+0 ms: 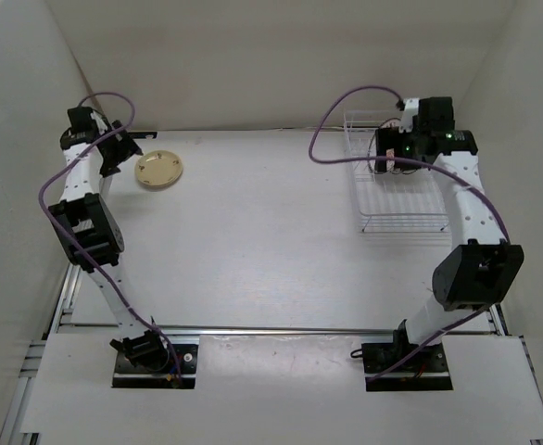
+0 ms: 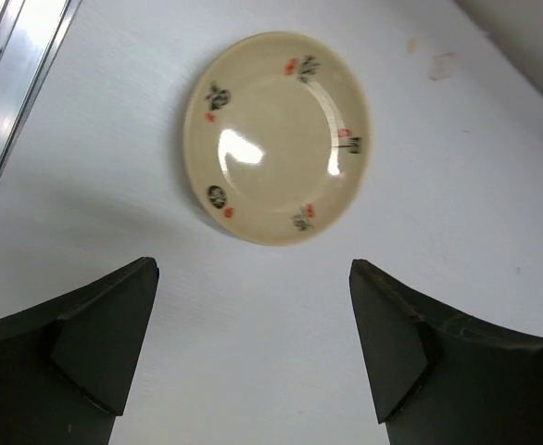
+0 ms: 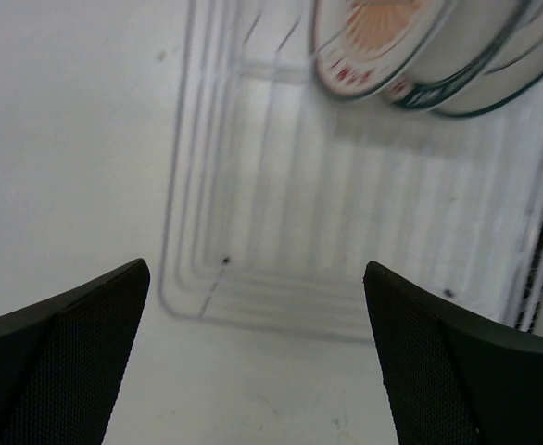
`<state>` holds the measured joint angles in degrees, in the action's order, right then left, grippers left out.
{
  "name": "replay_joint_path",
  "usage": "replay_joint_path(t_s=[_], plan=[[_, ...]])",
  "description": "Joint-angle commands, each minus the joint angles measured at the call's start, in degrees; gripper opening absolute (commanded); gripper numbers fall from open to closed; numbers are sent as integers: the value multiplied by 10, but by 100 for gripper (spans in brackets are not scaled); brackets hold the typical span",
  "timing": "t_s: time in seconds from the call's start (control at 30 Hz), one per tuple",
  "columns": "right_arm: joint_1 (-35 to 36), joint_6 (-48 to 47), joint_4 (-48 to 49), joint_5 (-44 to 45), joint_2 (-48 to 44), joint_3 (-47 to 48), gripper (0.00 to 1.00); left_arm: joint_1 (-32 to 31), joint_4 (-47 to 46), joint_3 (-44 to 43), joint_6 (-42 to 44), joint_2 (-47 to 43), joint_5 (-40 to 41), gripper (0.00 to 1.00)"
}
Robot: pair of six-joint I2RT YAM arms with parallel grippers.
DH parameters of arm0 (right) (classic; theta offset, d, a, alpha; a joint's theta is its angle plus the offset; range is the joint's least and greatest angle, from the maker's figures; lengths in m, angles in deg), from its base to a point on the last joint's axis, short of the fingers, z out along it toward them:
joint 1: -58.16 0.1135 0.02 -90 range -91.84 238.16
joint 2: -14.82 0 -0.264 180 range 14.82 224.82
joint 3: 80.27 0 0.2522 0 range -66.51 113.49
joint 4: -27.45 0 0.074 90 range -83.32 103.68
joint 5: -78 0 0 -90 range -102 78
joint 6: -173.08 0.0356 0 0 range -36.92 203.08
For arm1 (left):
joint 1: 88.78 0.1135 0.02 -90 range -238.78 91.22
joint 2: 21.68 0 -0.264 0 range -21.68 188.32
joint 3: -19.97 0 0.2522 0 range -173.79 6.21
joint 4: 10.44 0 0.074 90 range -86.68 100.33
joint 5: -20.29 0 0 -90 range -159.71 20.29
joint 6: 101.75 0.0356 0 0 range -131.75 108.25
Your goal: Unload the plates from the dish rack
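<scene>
The orange-rayed plate stands on edge. Next, my right gripper reaches outward and down to the orange-rayed plate's rim (image 3: 418, 54), with its fingers straddling that rim.
A cream-tan plate (image 1: 160, 170) (image 2: 276, 137) with small dark and red marks lies flat on the table at the far left. My left gripper (image 1: 117, 158) (image 2: 253, 273) hovers just short of it, open and empty. On the right stands the white wire dish rack (image 1: 403, 222) (image 3: 181, 241). In it stand a plate with an orange rayed centre (image 3: 372, 39) and a white plate with a dark-ringed rim (image 3: 483, 69), leaning together at the far end. Above the rack's near part my right gripper (image 1: 389, 163) (image 3: 256, 269) is open, with nothing between its fingers.
White walls close in the table at the back and on both sides. A metal rail (image 2: 17, 65) runs along the table's left edge beside the cream plate. Purple cables (image 1: 336, 130) loop from both arms.
</scene>
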<state>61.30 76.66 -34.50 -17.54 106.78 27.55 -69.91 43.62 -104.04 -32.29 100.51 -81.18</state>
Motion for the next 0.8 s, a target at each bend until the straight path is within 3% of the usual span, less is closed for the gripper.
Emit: replay_joint_path(t_s=[0.0,0.13,0.3,0.47,0.77], plan=[[-30,26,61,90,38,92,100,-32,0,2,37,-99,14,96],[-41,26,71,116,87,129,98,-80,0,13,74,-160,-13,97],[-46,26,78,113,136,162,92,-117,0,40,124,-213,-114,98],[-46,26,78,99,196,220,78,-123,11,68,151,-243,-162,99],[-52,15,89,105,263,262,70,-123,28,112,175,-281,-231,99]])
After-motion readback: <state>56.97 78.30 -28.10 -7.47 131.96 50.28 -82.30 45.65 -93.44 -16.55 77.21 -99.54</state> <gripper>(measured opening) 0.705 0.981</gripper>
